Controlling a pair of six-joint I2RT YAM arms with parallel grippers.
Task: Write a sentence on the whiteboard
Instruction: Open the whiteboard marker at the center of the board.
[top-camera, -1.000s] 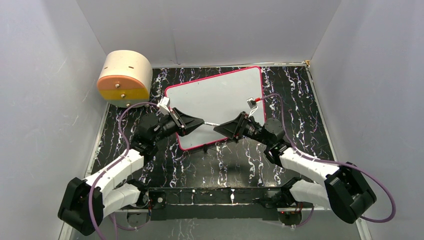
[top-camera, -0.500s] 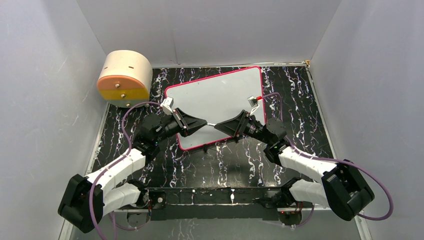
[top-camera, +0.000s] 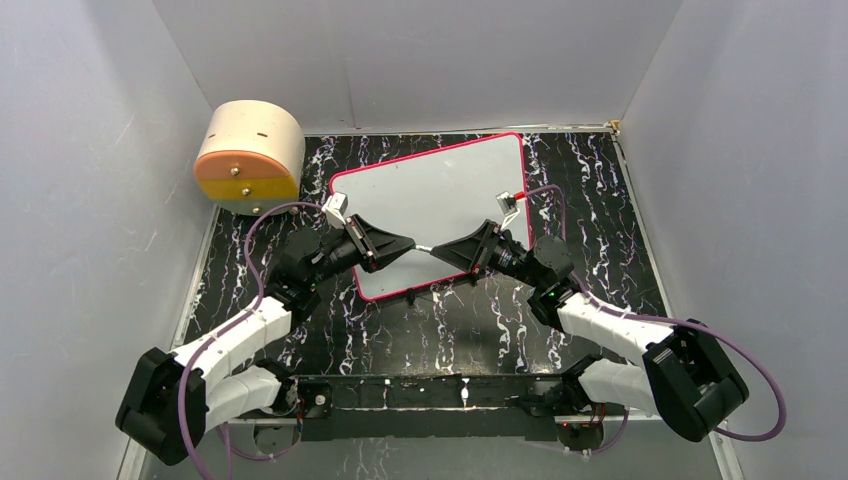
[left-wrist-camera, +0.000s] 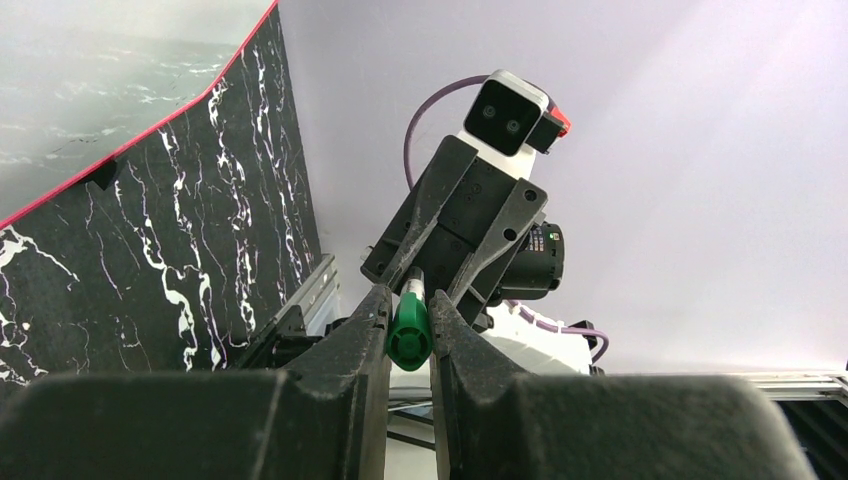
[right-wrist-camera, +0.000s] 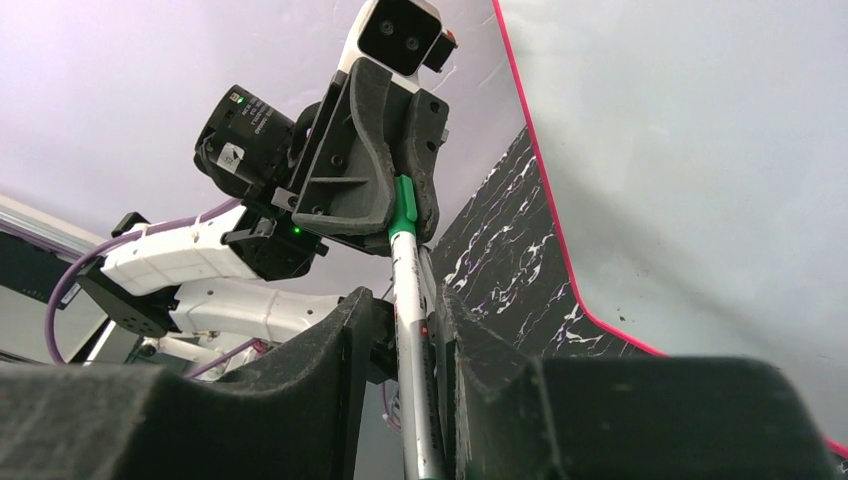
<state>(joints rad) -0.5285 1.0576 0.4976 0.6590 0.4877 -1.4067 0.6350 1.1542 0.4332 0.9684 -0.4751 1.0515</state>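
Note:
The cap needs to be pulled off next, then I should lower my left gripper back down onto bare tabletop by the board's near rim and release the cap there.
The whiteboard lies tilted on the table with its visible face blank; no sentence shows. Above its near edge a silver pen hangs level between the two grippers. My left gripper is shut on the pen's green cap, which fills the gap between its fingers. My right gripper faces it with its jaws around the silver barrel. The barrel rests against one finger and a narrow gap shows on the other side. The board's pink rim runs beside the right gripper.
A round beige and orange drawer box stands at the back left, off the board's corner. The black marbled table is walled in by grey panels on three sides. A metal rail runs along the near edge.
My right gripper has risen a little at the pen barrel and its jaws have narrowed around it. The left gripper has kept its hold on the cap.

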